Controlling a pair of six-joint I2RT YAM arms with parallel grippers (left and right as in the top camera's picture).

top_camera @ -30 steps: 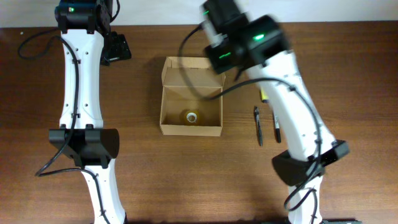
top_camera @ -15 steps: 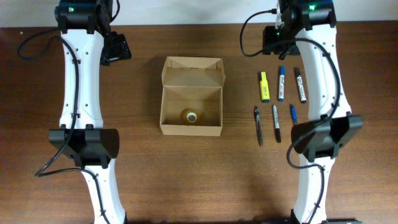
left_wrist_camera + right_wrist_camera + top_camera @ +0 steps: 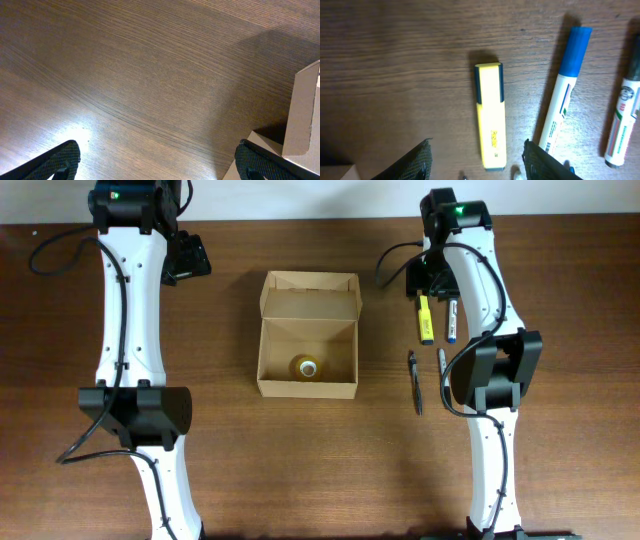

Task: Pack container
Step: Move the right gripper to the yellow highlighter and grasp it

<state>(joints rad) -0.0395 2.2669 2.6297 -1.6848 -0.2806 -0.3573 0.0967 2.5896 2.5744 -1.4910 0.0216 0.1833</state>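
My right gripper will first move down onto the yellow highlighter, onto its printed body (image 3: 426,325) (image 3: 492,131), so that it can then close across the highlighter.
The container (image 3: 308,335), a tan cardboard box, stands open at mid-table with its flap lid raised at the far side; a small round yellowish item (image 3: 308,366) lies inside. My right gripper (image 3: 424,283) (image 3: 480,165) hovers open over a yellow highlighter (image 3: 425,318) (image 3: 490,115), whose near end lies on the table between the fingers. A blue-capped marker (image 3: 565,95) (image 3: 452,320) lies just right of it. My left gripper (image 3: 188,258) (image 3: 157,162) is wide open and empty over bare wood, left of the container's corner (image 3: 300,120).
A third marker (image 3: 622,125) lies at the right edge of the right wrist view. Two thin dark pens (image 3: 413,380) (image 3: 443,375) lie nearer the front, just left of the right arm's elbow (image 3: 495,375). The left arm's base (image 3: 135,415) stands left of the box.
The right arm has swung away from above the box to the far right, then settled over the yellow highlighter, jaws a little wider. The left arm has not moved.
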